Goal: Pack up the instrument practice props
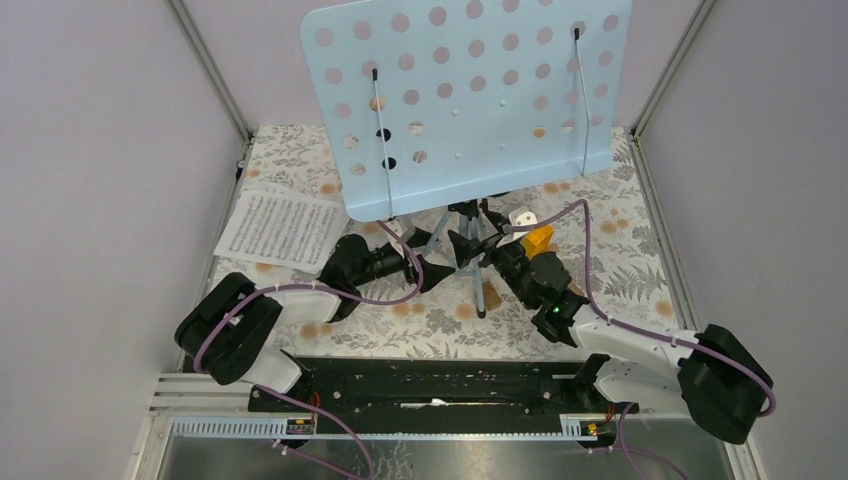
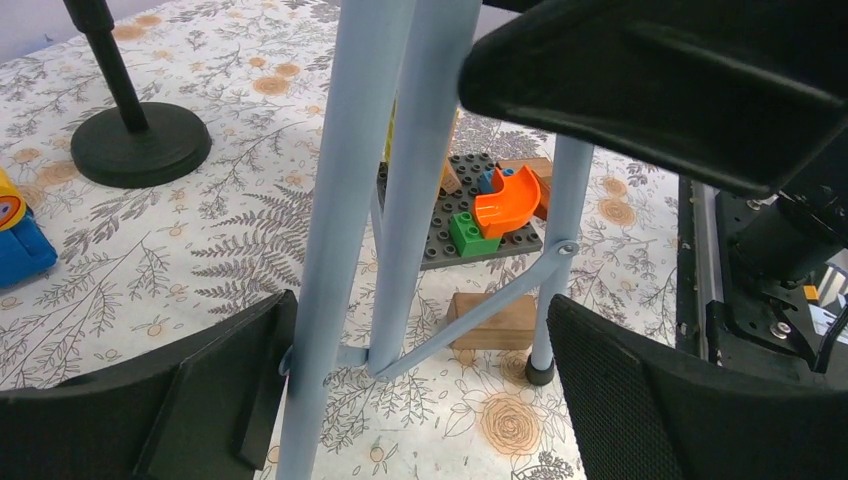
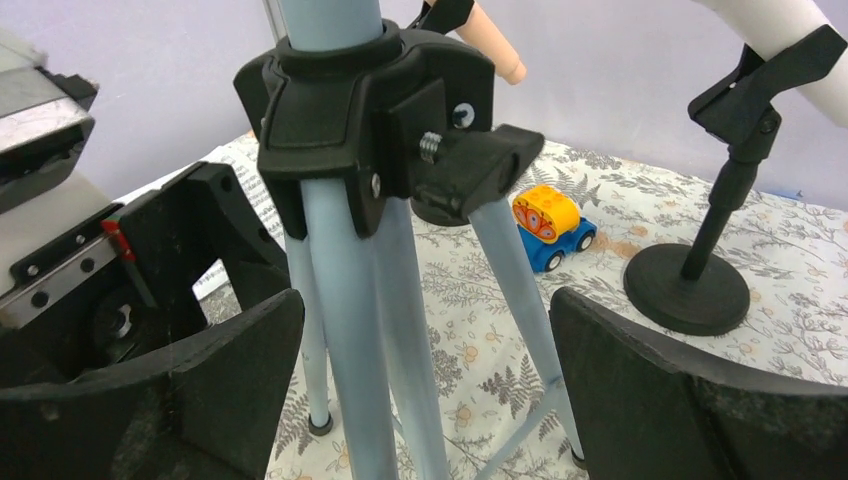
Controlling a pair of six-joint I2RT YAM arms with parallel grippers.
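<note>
The music rack's legs already stand between my right gripper's open fingers, so next it should shift a little to the right and close on them just below the rack's black middle part.
The light-blue perforated music rack (image 1: 470, 100) stands upright mid-table on its tripod legs (image 1: 468, 255). My left gripper (image 1: 425, 262) is open at the legs from the left. In the left wrist view (image 2: 420, 390) two legs (image 2: 340, 250) stand between its fingers, the nearest right by the left finger (image 2: 200, 400). My right gripper (image 1: 500, 255) is open on the right. In its wrist view (image 3: 425, 380) the legs (image 3: 350, 300) stand between the fingers below the black hub (image 3: 380, 110). Sheet music (image 1: 280, 230) lies at left. A black mic holder (image 3: 690, 285) holds a white microphone (image 3: 780, 30).
A second black round-based holder (image 2: 140, 145) stands behind the tripod. A grey plate of colourful blocks (image 2: 480, 210) and a brown wooden block (image 2: 490, 325) lie by the legs. A blue and orange toy car (image 3: 555, 225) sits near the mic holder. Walls close the sides.
</note>
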